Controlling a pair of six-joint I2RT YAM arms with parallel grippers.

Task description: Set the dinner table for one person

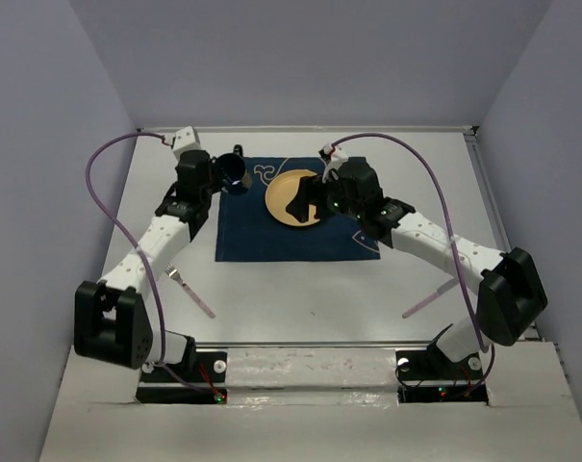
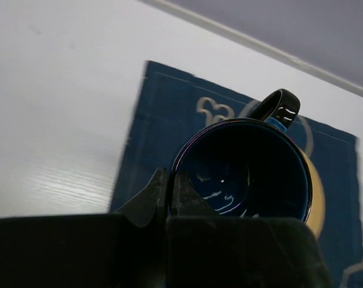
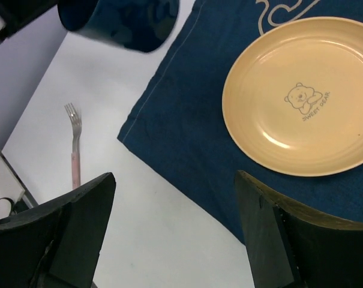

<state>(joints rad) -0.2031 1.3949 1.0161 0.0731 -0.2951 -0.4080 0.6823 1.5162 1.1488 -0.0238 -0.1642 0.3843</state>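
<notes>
I will next bring my right gripper down onto the mug's free side point(image 1: 245, 176) point(image 3: 99, 8) beside the handle, since my left gripper is pinching one side of the mug's rim.
My left gripper point(image 1: 225, 176) is shut on the rim of a dark blue mug point(image 1: 235, 173), pinching its wall near the far left corner of the navy cloth point(image 1: 262, 236). In the left wrist view the fingers point(image 2: 160, 195) grip the mug point(image 2: 247, 174) with its handle pointing away. The mug point(image 3: 121, 21) is held well above the cloth. A yellow plate point(image 1: 283, 191) with a bear print lies on the cloth. My right gripper point(image 1: 305, 207) hovers over the plate's near edge, open and empty point(image 3: 175, 174). All but the mug rests on the white dinner table point(image 1: 300, 298).
A pink-handled fork point(image 1: 189, 289) lies on the table left of the cloth and also shows in the right wrist view point(image 3: 74, 144). Another pink-handled utensil point(image 1: 427, 301) lies at the right. A metal rail point(image 1: 310, 346) runs along the near edge. Walls enclose three sides.
</notes>
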